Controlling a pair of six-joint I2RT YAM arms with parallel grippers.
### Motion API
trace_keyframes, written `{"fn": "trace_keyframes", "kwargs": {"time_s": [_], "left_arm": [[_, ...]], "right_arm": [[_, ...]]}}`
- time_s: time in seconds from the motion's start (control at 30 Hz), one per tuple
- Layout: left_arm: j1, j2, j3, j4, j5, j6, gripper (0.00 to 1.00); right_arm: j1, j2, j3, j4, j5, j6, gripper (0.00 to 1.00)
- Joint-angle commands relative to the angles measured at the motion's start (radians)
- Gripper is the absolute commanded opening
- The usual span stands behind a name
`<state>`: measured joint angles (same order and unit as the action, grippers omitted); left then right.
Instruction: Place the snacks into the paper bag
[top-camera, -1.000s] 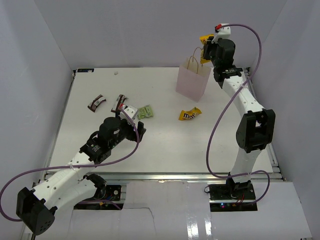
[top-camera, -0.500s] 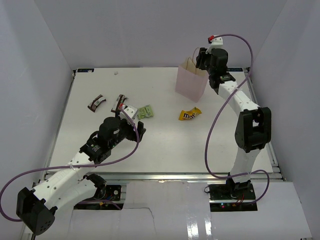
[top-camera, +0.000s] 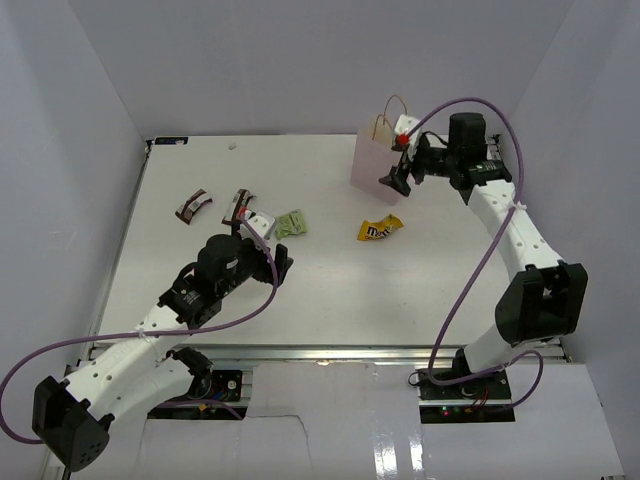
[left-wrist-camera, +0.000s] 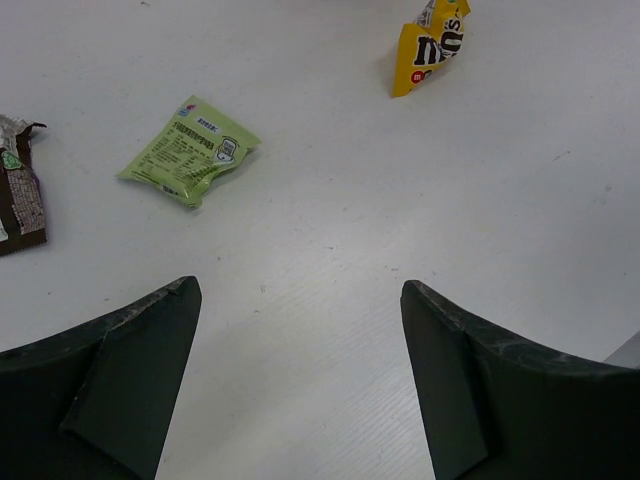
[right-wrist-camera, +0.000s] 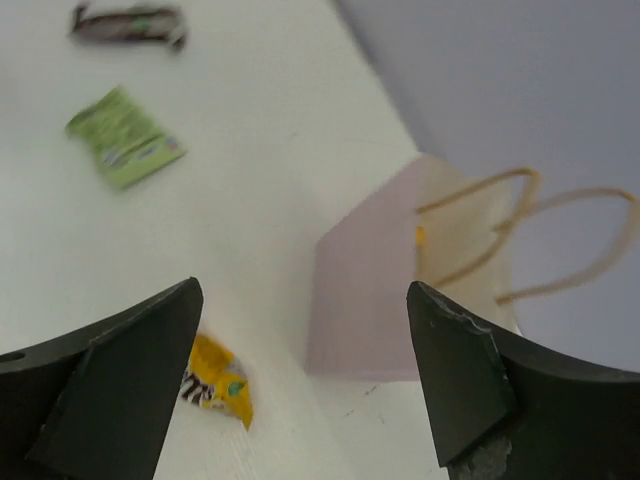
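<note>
My right gripper lowers its fingers down and to the left in the top view around the yellow snack packet (top-camera: 379, 229) (right-wrist-camera: 219, 382) next. The packet lies that way, outside the bag.
The pale pink paper bag (top-camera: 376, 158) stands upright at the back right, and a bit of yellow shows inside its mouth (right-wrist-camera: 421, 236). My right gripper (top-camera: 396, 172) hangs open and empty just beside the bag's right front (right-wrist-camera: 375, 300). One yellow snack packet (top-camera: 379, 228) lies in front of the bag (right-wrist-camera: 216, 382). A light green pouch (top-camera: 291, 224) and two dark brown bars (top-camera: 240, 205) (top-camera: 193, 205) lie left of centre. My left gripper (top-camera: 274, 246) sits open and empty low over the table, near the green pouch (left-wrist-camera: 190, 150).
White walls close in the table on the left, back and right. The bag's tan cord handles (right-wrist-camera: 520, 235) stand up above its rim. A purple cable (top-camera: 470, 270) loops off the right arm.
My right gripper held a yellow packet above the bag, opened, and has swung down to the bag's right front, empty. The left arm has not moved.
</note>
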<state>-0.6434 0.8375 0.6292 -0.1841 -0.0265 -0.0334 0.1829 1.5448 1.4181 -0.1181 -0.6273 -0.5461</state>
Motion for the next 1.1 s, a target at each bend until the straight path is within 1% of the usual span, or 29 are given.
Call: {"fn": "trace_keyframes", "kwargs": {"time_s": [0.0, 0.03, 0.07, 0.1, 0.13, 0.17, 0.23, 0.27, 0.3, 0.43, 0.53, 0.63, 0.87, 1.07], "left_arm": [[0.004, -0.023, 0.02, -0.009, 0.025, 0.004, 0.92], [0.004, -0.023, 0.02, -0.011, 0.025, 0.004, 0.92], [0.004, -0.025, 0.021, -0.011, 0.025, 0.004, 0.92], [0.004, -0.025, 0.02, -0.011, 0.025, 0.004, 0.92], [0.004, -0.026, 0.018, -0.012, 0.023, 0.004, 0.92], [0.004, -0.028, 0.018, -0.012, 0.022, 0.006, 0.92], [0.004, -0.029, 0.017, -0.012, 0.019, 0.006, 0.92], [0.004, -0.028, 0.017, -0.012, 0.016, 0.006, 0.92], [0.004, -0.026, 0.015, -0.012, 0.014, 0.006, 0.92], [0.004, -0.02, 0.015, -0.012, 0.014, 0.007, 0.93], [0.004, -0.018, 0.015, -0.011, 0.014, 0.007, 0.93], [0.004, -0.02, 0.015, -0.011, 0.014, 0.009, 0.93], [0.004, -0.018, 0.017, -0.011, 0.023, 0.009, 0.93], [0.004, -0.021, 0.017, -0.011, 0.022, 0.009, 0.93]], "right_arm": [[0.038, 0.096, 0.066, -0.798, -0.379, -0.782, 0.88], [0.067, 0.115, 0.085, -0.909, -0.35, -1.089, 0.86], [0.084, 0.145, 0.091, -0.963, -0.269, -1.145, 0.85], [0.101, 0.155, 0.09, -0.969, -0.223, -1.164, 0.85], [0.134, 0.164, 0.072, -0.945, -0.128, -1.152, 0.85], [0.151, 0.166, 0.058, -0.871, -0.077, -1.14, 0.85], [0.193, 0.182, 0.035, -0.787, 0.016, -1.102, 0.86], [0.205, 0.193, 0.027, -0.751, 0.091, -1.089, 0.86], [0.225, 0.211, 0.033, -0.702, 0.115, -1.074, 0.86], [0.259, 0.333, 0.126, -0.707, 0.195, -1.02, 0.86], [0.277, 0.435, 0.15, -0.668, 0.302, -0.98, 0.86], [0.277, 0.474, 0.157, -0.643, 0.333, -0.942, 0.86], [0.271, 0.5, 0.154, -0.608, 0.36, -0.858, 0.86], [0.265, 0.509, 0.119, -0.574, 0.373, -0.798, 0.82]]}}
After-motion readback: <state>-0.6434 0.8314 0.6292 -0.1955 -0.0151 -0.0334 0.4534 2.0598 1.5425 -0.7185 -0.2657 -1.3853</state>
